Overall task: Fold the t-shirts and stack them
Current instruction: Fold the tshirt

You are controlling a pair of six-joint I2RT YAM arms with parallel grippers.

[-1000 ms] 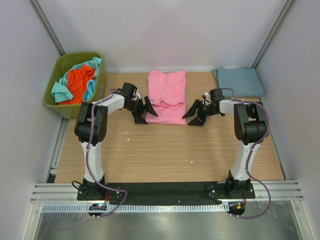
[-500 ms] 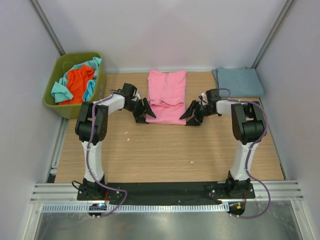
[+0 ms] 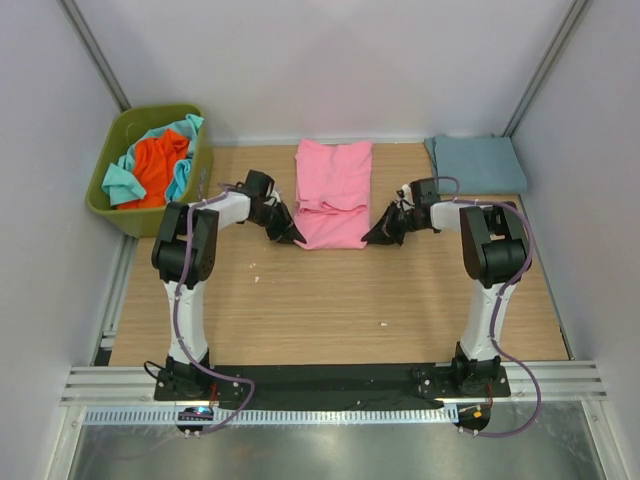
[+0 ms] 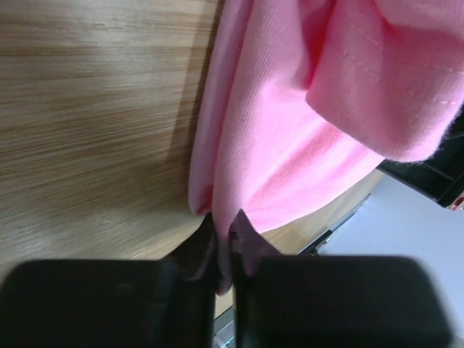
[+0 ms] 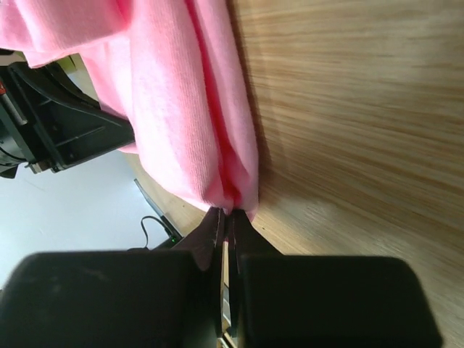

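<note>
The pink t-shirt's far end lies flat outward, so its pinched near corner goes up and outward over that end next. My right gripper releases it.
The pink t-shirt lies partly folded at the back middle of the wooden table. My left gripper is shut on its near left corner, and my right gripper is shut on its near right corner. In the left wrist view pink t-shirt cloth is pinched between the dark fingertips of the left gripper. The right wrist view shows the same with the right gripper on the pink t-shirt edge. A blue-grey t-shirt lies folded at the back right. Orange and teal t-shirts sit in the bin.
The olive-green bin stands at the back left corner of the table. White walls close in the table on three sides. Both arm bases are bolted at the near edge.
Both grippers moved inward to the pink t-shirt's near corners and shut on the cloth. They stood open beside it a second ago.
</note>
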